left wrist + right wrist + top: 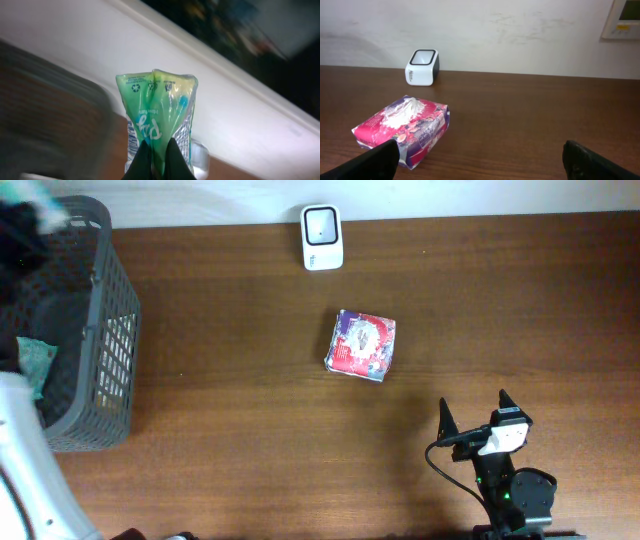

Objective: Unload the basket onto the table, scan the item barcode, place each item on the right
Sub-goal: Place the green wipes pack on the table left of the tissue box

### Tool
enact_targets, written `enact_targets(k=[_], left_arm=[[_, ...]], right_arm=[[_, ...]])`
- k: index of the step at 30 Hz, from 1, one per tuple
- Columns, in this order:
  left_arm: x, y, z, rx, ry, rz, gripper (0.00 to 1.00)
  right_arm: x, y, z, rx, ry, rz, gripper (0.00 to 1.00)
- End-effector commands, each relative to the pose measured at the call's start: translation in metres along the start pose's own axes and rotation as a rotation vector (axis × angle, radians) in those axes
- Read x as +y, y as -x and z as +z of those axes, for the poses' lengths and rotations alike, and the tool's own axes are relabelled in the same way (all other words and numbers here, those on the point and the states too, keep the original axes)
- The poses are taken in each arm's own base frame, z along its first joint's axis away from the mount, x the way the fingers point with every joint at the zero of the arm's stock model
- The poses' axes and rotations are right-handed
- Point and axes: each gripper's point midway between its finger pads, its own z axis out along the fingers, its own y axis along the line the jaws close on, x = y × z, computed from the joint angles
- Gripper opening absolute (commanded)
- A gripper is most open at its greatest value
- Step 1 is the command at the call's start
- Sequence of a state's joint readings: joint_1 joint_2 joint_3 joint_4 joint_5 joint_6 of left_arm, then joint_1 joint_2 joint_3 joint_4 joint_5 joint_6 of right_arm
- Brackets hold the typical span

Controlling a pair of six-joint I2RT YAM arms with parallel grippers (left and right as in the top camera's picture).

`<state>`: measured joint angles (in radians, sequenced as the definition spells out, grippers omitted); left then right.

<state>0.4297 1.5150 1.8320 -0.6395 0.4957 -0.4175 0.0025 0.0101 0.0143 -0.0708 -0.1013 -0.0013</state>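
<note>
The packet goes across with my left gripper to bare tabletop (pixel 313 341) beside the tissue pack next, then down and free, since that spot lies below and right in the overhead view.
A green plastic packet (pixel 156 107) with white lettering stands in the middle of the left wrist view. My left gripper (pixel 159 146) is shut on its lower edge, its dark fingers (pixel 142 162) pinching the film. In the overhead view the green packet (pixel 36 362) shows at the left edge over the grey basket (pixel 112 330). The white barcode scanner (pixel 322 237) stands at the table's far edge and appears in the right wrist view as the scanner (pixel 422 67). My right gripper (pixel 473 402) rests open near the front right, holding nothing, and its own camera shows the gripper (pixel 480 152) with its jaws wide apart.
A pink and red tissue pack (pixel 362 345) lies mid-table, left of centre in the right wrist view as the pack (pixel 402 127). The basket stands at the table's left end. A white wall runs behind the scanner.
</note>
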Motion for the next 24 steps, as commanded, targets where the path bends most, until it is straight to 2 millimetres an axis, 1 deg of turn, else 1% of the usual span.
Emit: enact_targets(k=[1,2,3,4,5,6,7,8,9,11,12,14,17,19,20,21,22,23,24], left_arm=[[-0.089,-0.072,0.021,0.232,-0.257,0.069,0.00],[-0.106,-0.096,0.028,0.286,-0.279,0.126,0.00],[-0.119,-0.123,0.040,0.340,-0.260,0.184,0.00],[-0.122,-0.138,0.047,0.367,-0.224,0.209,0.00],[-0.120,-0.154,0.057,0.396,-0.161,0.232,0.00],[-0.115,-0.181,0.070,0.442,-0.068,0.273,0.00],[-0.113,-0.200,0.078,0.484,-0.028,0.303,0.00],[-0.112,-0.224,0.085,0.545,-0.007,0.333,0.00],[-0.109,-0.258,0.093,0.633,0.023,0.360,0.00],[-0.104,-0.298,0.107,0.729,0.057,0.393,0.00],[-0.100,-0.328,0.117,0.792,0.070,0.412,0.00],[-0.089,-0.375,0.134,0.891,0.094,0.434,0.00],[-0.073,-0.430,0.145,1.009,0.126,0.457,0.00],[-0.068,-0.453,0.147,1.057,0.135,0.470,0.02],[-0.067,-0.462,0.147,1.073,0.137,0.477,0.08],[-0.067,-0.466,0.148,1.078,0.136,0.481,0.16],[-0.069,-0.468,0.149,1.076,0.131,0.484,0.30],[-0.070,-0.468,0.150,1.069,0.126,0.485,0.35],[-0.071,-0.467,0.152,1.063,0.122,0.484,0.35]], right_arm=[[-0.002,-0.003,0.000,0.003,-0.012,-0.001,0.99],[-0.002,-0.003,0.000,0.003,-0.012,-0.001,0.99],[-0.002,-0.003,0.000,0.003,-0.012,-0.001,0.99],[-0.002,-0.003,0.000,0.003,-0.012,-0.001,0.99],[-0.002,-0.003,0.000,0.003,-0.012,-0.001,0.98],[-0.002,-0.003,0.000,0.003,-0.012,-0.001,0.99],[-0.002,-0.003,0.000,0.003,-0.012,-0.001,0.99],[-0.002,-0.003,0.000,0.003,-0.012,-0.001,0.99],[-0.002,-0.003,0.000,0.003,-0.012,-0.001,0.99],[-0.002,-0.003,0.000,0.003,-0.012,-0.001,0.99],[-0.002,-0.003,0.000,0.003,-0.012,-0.001,0.99],[-0.002,-0.003,0.000,0.003,-0.012,-0.001,0.99],[-0.002,-0.003,0.000,0.003,-0.012,-0.001,0.99],[-0.002,-0.003,0.000,0.003,-0.012,-0.001,0.99],[-0.002,-0.003,0.000,0.003,-0.012,-0.001,0.99],[-0.002,-0.003,0.000,0.003,-0.012,-0.001,0.99],[-0.002,-0.003,0.000,0.003,-0.012,-0.001,0.99],[-0.002,-0.003,0.000,0.003,-0.012,-0.001,0.99],[-0.002,-0.003,0.000,0.003,-0.012,-0.001,0.99]])
